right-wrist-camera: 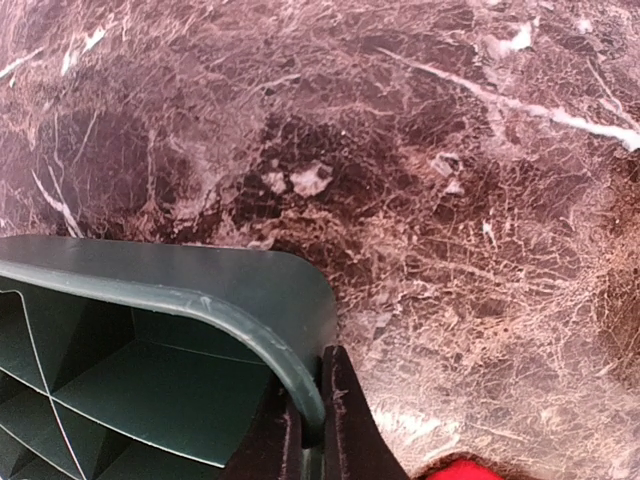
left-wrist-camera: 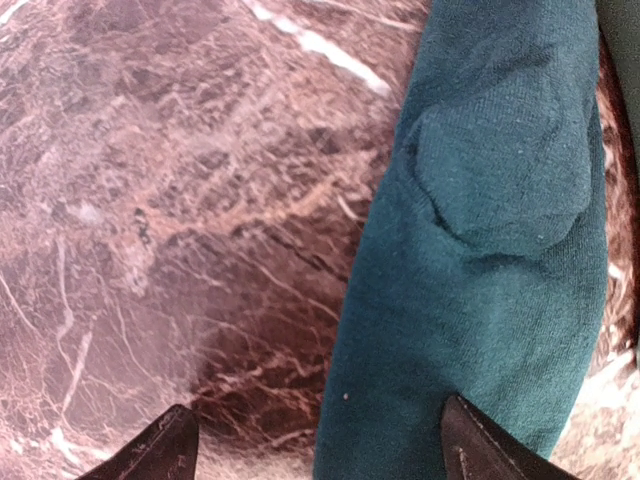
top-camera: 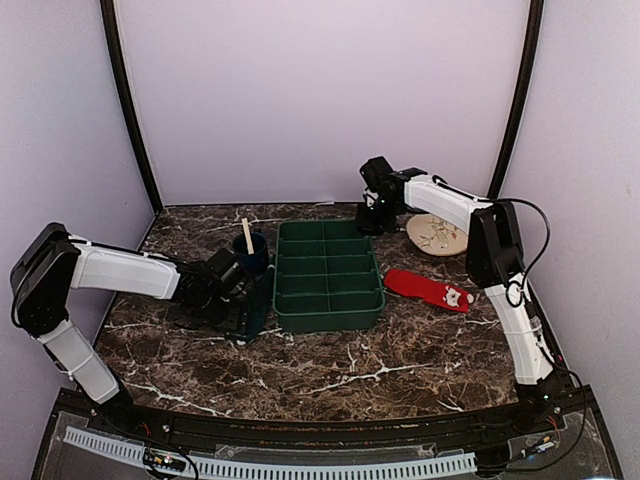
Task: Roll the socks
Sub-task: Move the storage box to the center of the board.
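Note:
My right gripper drags the held rim of the green tray outward toward the round plate next, then opens, since the green tray's side crowds the teal sock (top-camera: 256,303).
The dark teal sock (top-camera: 256,303) lies stretched out on the marble table, along the left wall of the green tray. In the left wrist view the teal sock (left-wrist-camera: 490,240) fills the right side. My left gripper (left-wrist-camera: 320,455) is open just above it; one fingertip (left-wrist-camera: 490,450) is over the fabric, the other over bare marble. The red sock (top-camera: 428,288) with white patches lies flat to the right of the tray, and its edge shows in the right wrist view (right-wrist-camera: 470,470). My right gripper (right-wrist-camera: 312,425) is shut on the rim of the green tray (right-wrist-camera: 200,300) at its far right corner (top-camera: 372,222).
The green compartment tray (top-camera: 329,315) stands mid-table. A dark blue cup (top-camera: 252,250) with a wooden stick stands at its far left corner, close to my left wrist. A round patterned plate (top-camera: 437,235) lies at the far right, under my right arm.

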Robot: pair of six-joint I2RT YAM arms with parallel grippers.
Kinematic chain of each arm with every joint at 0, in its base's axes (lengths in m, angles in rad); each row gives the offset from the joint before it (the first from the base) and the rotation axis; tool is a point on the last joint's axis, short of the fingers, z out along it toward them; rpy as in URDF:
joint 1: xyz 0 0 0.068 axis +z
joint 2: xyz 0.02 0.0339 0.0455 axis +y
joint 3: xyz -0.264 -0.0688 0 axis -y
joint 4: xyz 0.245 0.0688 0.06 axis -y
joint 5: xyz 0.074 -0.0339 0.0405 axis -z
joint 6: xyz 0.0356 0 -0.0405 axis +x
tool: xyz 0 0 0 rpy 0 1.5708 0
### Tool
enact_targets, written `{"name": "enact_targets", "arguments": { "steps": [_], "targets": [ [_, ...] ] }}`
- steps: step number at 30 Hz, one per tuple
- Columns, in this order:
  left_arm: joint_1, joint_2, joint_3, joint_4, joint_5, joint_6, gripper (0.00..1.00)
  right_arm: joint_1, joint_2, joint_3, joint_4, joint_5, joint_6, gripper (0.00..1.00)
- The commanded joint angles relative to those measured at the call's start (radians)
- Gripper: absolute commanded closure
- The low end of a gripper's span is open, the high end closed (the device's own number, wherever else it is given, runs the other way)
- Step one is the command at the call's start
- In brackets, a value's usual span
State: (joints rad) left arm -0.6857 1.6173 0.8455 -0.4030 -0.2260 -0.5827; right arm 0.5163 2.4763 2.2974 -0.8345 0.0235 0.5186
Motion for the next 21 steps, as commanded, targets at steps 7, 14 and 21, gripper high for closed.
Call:
{"name": "enact_targets", "arguments": {
  "steps": [7,14,21],
  "targets": [
    [-0.041,-0.038,-0.039,-0.103,0.075,0.055,0.14,-0.035,0.089,0.060,0.195,0.080,0.079,1.00],
    [-0.058,-0.065,-0.038,-0.130,0.077,0.041,0.14,-0.071,0.100,0.090,0.236,0.138,0.161,1.00],
    [-0.066,-0.077,-0.034,-0.150,0.074,0.032,0.14,-0.094,0.113,0.122,0.244,0.191,0.222,1.00]
  ]
}}
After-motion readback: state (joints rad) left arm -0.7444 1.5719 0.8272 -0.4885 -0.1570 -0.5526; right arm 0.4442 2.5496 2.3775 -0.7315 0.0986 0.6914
